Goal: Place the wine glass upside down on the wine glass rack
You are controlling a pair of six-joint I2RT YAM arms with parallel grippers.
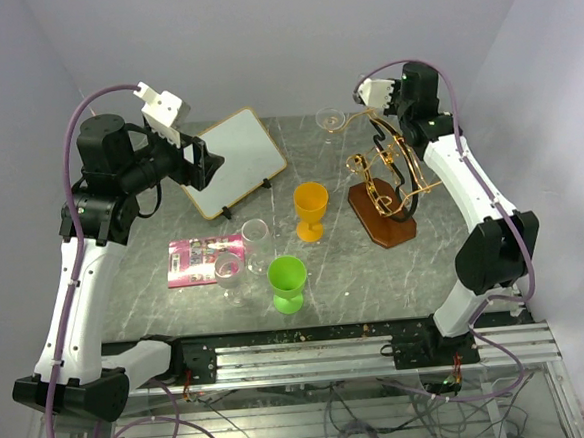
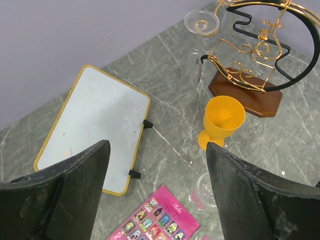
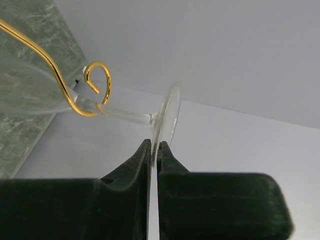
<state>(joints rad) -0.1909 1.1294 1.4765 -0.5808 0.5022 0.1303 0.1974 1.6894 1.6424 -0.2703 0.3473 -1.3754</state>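
Note:
My right gripper holds the glass and next needs to bring the glass's foot down onto the hook (image 3: pixel 94 104) before it opens.
A clear wine glass (image 3: pixel 167 115) hangs upside down, its stem inside a curled gold hook (image 3: pixel 97 85) of the wine glass rack (image 1: pixel 384 177). The rack has gold wire arms, a black arched centre and a reddish-brown wooden base (image 2: pixel 245 95). My right gripper (image 3: pixel 155 146) is shut on the rim of the glass's foot, high at the back right (image 1: pixel 368 93). Another hanging glass's foot (image 1: pixel 331 121) shows in the left wrist view (image 2: pixel 201 22). My left gripper (image 2: pixel 157 150) is open and empty, raised at the left (image 1: pixel 203 165) above the table.
An orange goblet (image 1: pixel 311 210) stands left of the rack, a green goblet (image 1: pixel 286 280) nearer the front. Two clear glasses (image 1: pixel 255 234) (image 1: pixel 228 272) stand by a pink card (image 1: pixel 200 261). A yellow-framed whiteboard (image 1: pixel 233 161) lies at the back.

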